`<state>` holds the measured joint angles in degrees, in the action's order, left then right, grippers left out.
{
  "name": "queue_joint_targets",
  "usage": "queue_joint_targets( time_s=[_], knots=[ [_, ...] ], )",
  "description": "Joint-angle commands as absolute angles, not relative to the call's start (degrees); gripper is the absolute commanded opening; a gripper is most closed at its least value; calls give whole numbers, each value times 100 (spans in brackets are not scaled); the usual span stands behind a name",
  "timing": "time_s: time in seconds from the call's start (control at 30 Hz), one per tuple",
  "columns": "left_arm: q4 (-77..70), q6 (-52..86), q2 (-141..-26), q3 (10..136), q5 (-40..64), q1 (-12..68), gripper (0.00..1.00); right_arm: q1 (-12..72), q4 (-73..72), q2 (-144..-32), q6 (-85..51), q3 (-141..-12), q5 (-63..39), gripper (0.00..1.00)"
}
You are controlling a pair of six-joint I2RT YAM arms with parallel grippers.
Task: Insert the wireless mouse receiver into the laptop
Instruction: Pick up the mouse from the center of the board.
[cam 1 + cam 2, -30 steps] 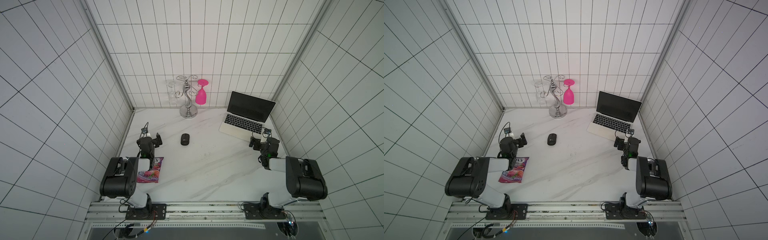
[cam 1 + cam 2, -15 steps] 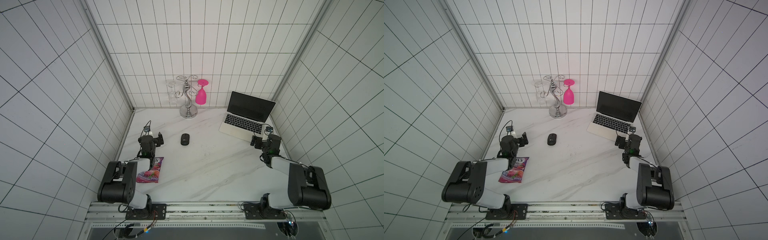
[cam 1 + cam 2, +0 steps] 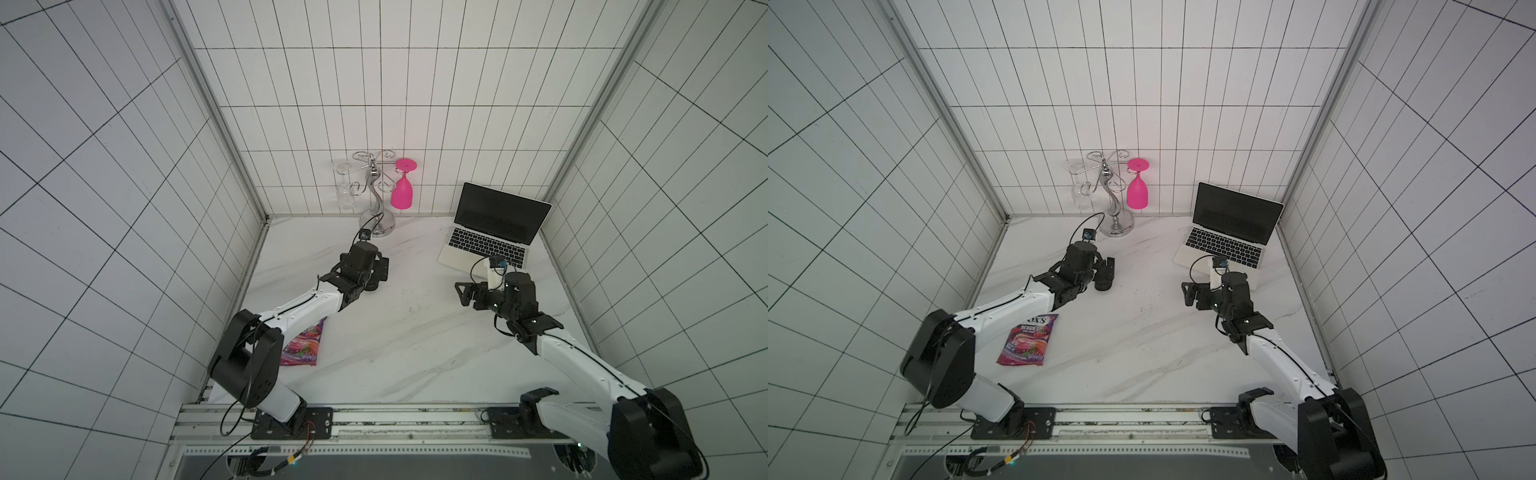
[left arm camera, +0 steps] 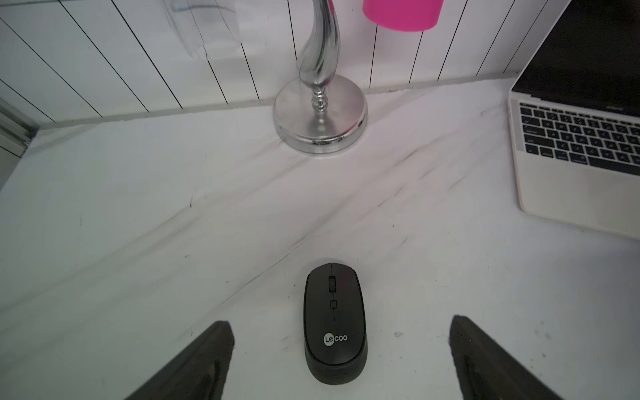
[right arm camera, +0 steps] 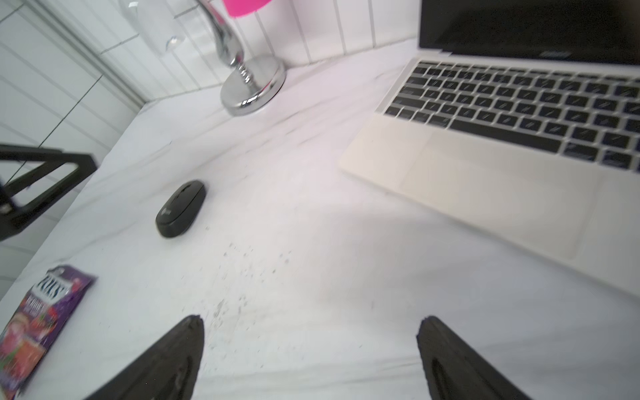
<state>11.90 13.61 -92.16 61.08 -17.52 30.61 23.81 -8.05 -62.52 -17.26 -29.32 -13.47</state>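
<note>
My left gripper is open and centered above the black mouse's wheel end [image 4: 332, 285], so next it will tip its fingers downward, lower them and close them around that end.
The black oval mouse [image 4: 334, 322] lies on the white table, well below the spread fingers of my left gripper [image 4: 341, 323], which is open and not touching it. In both top views that gripper [image 3: 376, 272] [image 3: 1106, 270] hovers over the mouse [image 3: 1104, 285]. The silver laptop [image 3: 490, 243] [image 3: 1227, 241] stands open at the back right, screen dark. My right gripper [image 3: 467, 294] [image 5: 312, 320] is open and empty, in front of the laptop's [image 5: 485, 166] front edge, pointing left. The wireless mouse receiver is out of view.
A chrome glass stand [image 3: 376, 208] at the back wall holds a pink glass [image 3: 402, 192] and a clear glass [image 3: 344, 193]. A purple candy bag [image 3: 1027, 340] lies at the front left beside my left arm. Tiled walls close in both sides.
The left arm has reached forward and to the right. The left gripper moved to the mouse and now hovers over it. The right gripper swung left, away from the wall, along the laptop's front edge.
</note>
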Motion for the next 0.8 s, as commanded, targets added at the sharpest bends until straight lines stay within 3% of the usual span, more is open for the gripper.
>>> queue_joint_targets(
  time_s=[0.0, 0.4, 0.6, 0.77],
  knots=[
    [2260, 1634, -9821, 6756, -1349, 2865, 98, 2887, -845, -6355, -1804, -2794, -1461, 99],
    [3040, 1709, -11673, 8402, -365, 2341, 98, 3418, -1197, -7030, -1417, -2882, -1439, 99],
    [3367, 1571, -12131, 8778, -440, 2408, 98, 3426, -1397, -7328, -1441, -2892, -1535, 99],
    [3768, 1458, -12395, 9035, -1076, 2589, 88, 3428, -1554, -7546, -1467, -2849, -1554, 100]
  ],
)
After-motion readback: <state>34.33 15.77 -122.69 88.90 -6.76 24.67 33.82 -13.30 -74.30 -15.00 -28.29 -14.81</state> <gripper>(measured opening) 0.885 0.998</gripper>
